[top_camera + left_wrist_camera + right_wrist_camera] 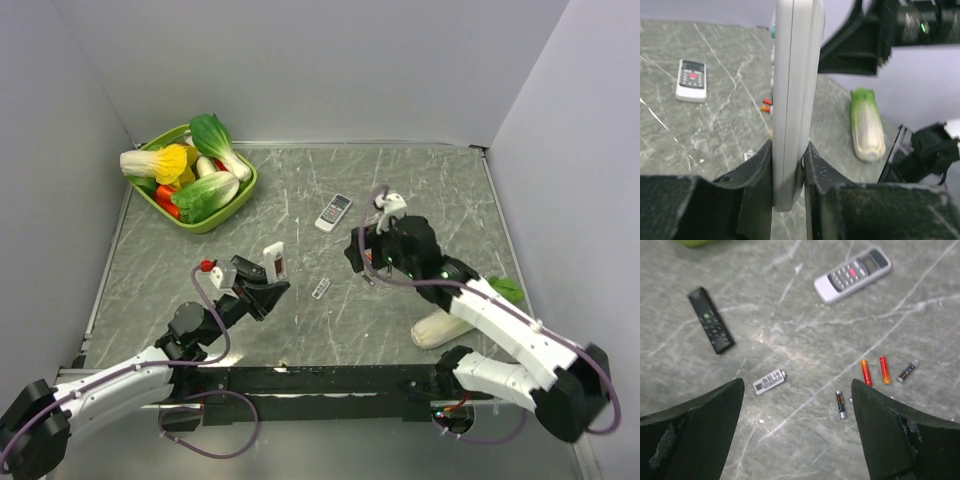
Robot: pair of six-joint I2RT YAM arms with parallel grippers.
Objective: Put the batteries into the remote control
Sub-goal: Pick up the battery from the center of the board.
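Observation:
The dark battery beside the orange-red pair (908, 371) lies below on the right in the wrist view, so the robot's right gripper will go down toward that side onto it.
My left gripper (266, 288) (788, 152) is shut on the lower end of a white remote control (274, 260) (792, 90), held upright on edge above the table. My right gripper (362, 256) (797, 385) hangs open over the table with nothing between its fingers. Below it lie the batteries: a dark one (840, 404) close to the right finger (890, 435), two orange-red ones (866, 372) (884, 370) and another dark one (907, 371). A small grey battery cover (768, 381) (321, 289) lies flat to their left.
A second white remote (333, 212) (852, 274) (691, 80) lies face up farther back. A black remote (711, 320) lies on the table. A green basket (244, 190) of vegetables stands at the back left. A pale cabbage (440, 328) (866, 122) lies by the right arm.

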